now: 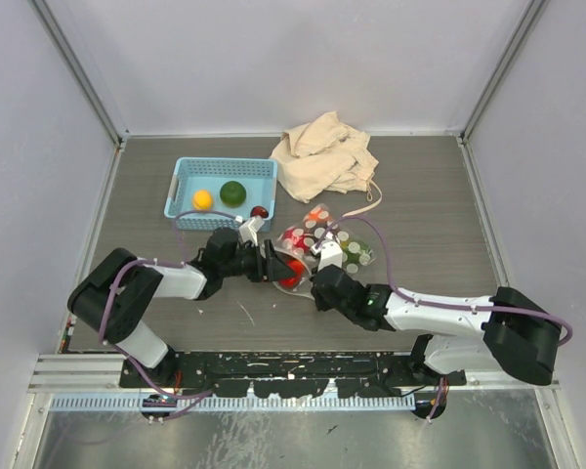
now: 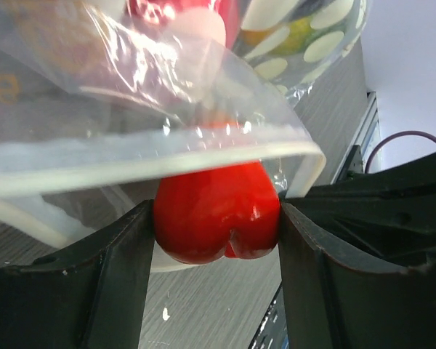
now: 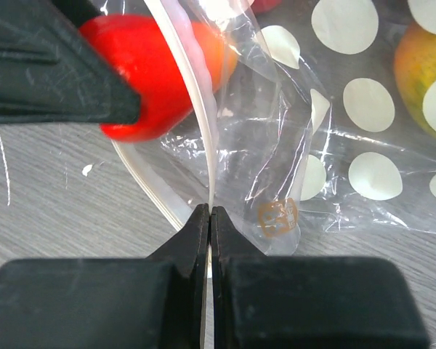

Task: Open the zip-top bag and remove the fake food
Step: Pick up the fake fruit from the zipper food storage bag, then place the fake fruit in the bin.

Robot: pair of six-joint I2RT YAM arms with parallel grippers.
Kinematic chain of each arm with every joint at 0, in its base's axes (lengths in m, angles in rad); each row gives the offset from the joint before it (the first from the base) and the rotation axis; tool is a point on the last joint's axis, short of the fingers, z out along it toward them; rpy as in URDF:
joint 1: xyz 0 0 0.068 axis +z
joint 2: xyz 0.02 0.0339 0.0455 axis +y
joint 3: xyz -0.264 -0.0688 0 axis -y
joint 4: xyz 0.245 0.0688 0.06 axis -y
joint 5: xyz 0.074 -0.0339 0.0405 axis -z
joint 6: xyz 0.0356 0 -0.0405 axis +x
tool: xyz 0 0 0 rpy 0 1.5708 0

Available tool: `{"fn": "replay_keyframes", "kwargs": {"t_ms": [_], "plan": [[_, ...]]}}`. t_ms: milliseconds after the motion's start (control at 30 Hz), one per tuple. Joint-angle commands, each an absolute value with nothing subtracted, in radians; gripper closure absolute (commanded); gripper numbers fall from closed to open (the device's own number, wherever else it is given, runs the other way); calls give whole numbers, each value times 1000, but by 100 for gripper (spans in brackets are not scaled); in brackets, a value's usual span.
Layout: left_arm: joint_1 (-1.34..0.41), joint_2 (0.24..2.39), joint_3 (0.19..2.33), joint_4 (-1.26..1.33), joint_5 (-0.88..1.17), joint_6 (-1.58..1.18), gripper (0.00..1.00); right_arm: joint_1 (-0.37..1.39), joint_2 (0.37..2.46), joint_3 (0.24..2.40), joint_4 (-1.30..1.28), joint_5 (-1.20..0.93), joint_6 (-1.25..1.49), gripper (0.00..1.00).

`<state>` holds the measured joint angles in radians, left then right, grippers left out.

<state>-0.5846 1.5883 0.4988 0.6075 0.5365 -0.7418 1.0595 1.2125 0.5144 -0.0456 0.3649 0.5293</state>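
The basket already holds fake food. My left gripper rises from the bag next, moves outward over the basket's bottom [image 1: 220,208] beside the green piece, goes down and lets go.
The zip-top bag [image 1: 334,240], clear with white dots, lies mid-table with its mouth turned left. A red piece of fake food [image 2: 218,211] sits at that mouth, just under the white zip strip [image 2: 167,163]. My left gripper [image 2: 216,243] is shut on it, one finger pressed to each side. My right gripper [image 3: 211,214] is shut on the bag's lip [image 3: 207,145], pinching the strip's edge. More fake food stays inside the bag, among it a yellow-green piece [image 3: 421,65]. In the top view the left gripper [image 1: 276,267] and the right gripper [image 1: 315,281] meet at the bag's mouth.
A light blue basket [image 1: 188,174] at the back left holds a yellow [image 1: 203,199], a green [image 1: 233,192] and a dark maroon piece [image 1: 260,211]. A beige cloth bag [image 1: 322,156] lies bunched behind the zip-top bag. Walls enclose the table on three sides.
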Motion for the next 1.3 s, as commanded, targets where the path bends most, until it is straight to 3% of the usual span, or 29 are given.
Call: {"fn": "replay_keyframes", "kwargs": {"t_ms": [0, 667, 1267], "plan": [[-579, 1578, 482, 685, 587, -749, 70, 1054, 1236, 583, -30, 474, 519, 99], [-502, 1375, 392, 647, 690, -795, 70, 945, 1247, 589, 41, 373, 409, 99], [-176, 1194, 527, 329, 791, -779, 71, 936, 1187, 531, 73, 335, 409, 99]]}}
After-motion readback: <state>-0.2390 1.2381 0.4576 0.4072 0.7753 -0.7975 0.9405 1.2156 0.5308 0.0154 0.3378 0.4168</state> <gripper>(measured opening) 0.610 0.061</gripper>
